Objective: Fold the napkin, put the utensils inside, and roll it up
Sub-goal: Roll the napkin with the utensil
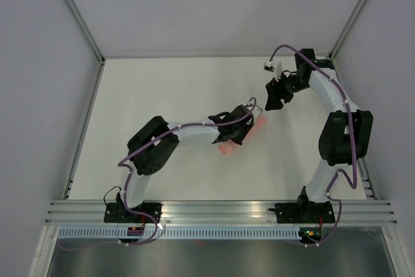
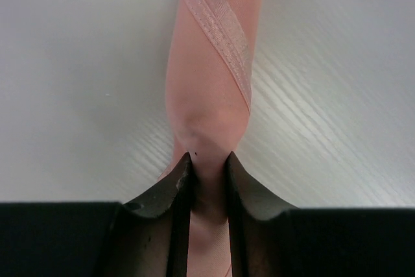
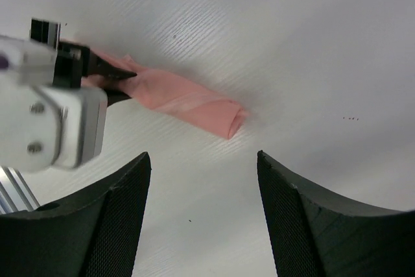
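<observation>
The left gripper carries the napkin outward and to the left in the top view next, turning its slant straighter, then opens, as the napkin is rolled.
The napkin (image 1: pixel 227 148) is a slim salmon-pink rolled tube held up just above the white table near the middle. My left gripper (image 1: pixel 237 134) is shut on it partway along. In the left wrist view the tube (image 2: pixel 211 89) runs away from the gripper (image 2: pixel 207 160), pinched between both fingers. My right gripper (image 1: pixel 273 103) hovers open and empty, up and to the right of the roll, not touching it. The right wrist view shows the tube (image 3: pixel 188 100) with its free end beyond the right gripper (image 3: pixel 202 156). It also shows the left gripper (image 3: pixel 107 76) clamped on the tube. No utensils show.
Grey enclosure walls stand at the left, back and right of the white table (image 1: pixel 162 89). An aluminium rail (image 1: pixel 220 209) with both arm bases runs along the near edge. The left arm's white wrist camera housing (image 3: pixel 52 115) sits close to the roll.
</observation>
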Available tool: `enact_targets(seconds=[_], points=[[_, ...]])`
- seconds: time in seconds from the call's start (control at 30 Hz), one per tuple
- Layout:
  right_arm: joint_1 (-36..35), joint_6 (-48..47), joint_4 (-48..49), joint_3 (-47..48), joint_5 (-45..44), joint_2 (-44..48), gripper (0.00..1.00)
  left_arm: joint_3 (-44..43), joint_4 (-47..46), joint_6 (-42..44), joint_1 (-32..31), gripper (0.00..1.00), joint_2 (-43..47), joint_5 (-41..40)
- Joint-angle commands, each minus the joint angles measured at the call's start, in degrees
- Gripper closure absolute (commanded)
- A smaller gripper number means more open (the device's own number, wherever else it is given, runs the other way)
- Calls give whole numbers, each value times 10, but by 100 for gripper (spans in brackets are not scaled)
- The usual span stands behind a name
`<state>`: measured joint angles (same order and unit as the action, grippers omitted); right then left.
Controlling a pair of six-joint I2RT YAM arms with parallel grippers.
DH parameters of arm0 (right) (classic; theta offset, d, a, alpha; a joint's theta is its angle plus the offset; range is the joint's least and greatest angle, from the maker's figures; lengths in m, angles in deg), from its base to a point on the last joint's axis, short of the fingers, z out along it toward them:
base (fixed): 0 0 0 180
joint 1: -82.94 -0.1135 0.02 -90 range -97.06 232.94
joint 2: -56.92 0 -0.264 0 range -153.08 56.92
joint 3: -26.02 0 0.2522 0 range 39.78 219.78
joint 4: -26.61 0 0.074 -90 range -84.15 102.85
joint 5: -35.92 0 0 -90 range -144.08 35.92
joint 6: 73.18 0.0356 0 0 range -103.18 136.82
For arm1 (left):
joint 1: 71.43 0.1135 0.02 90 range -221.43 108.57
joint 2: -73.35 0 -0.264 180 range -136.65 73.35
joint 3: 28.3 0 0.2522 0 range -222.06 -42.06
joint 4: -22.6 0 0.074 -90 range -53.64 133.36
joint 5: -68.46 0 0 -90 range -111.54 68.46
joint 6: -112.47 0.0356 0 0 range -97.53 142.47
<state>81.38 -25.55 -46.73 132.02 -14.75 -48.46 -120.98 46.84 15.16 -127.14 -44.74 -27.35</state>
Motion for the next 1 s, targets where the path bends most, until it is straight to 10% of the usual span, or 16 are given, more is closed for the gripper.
enact_targets(seconds=[0.0, 0.97], points=[[11, 2, -18, 13, 28, 24, 28, 24, 178, -76, 47, 77, -61, -32], [12, -47, -61, -5, 72, 14, 27, -269, 365, -279, 166, 69, -210, 49]])
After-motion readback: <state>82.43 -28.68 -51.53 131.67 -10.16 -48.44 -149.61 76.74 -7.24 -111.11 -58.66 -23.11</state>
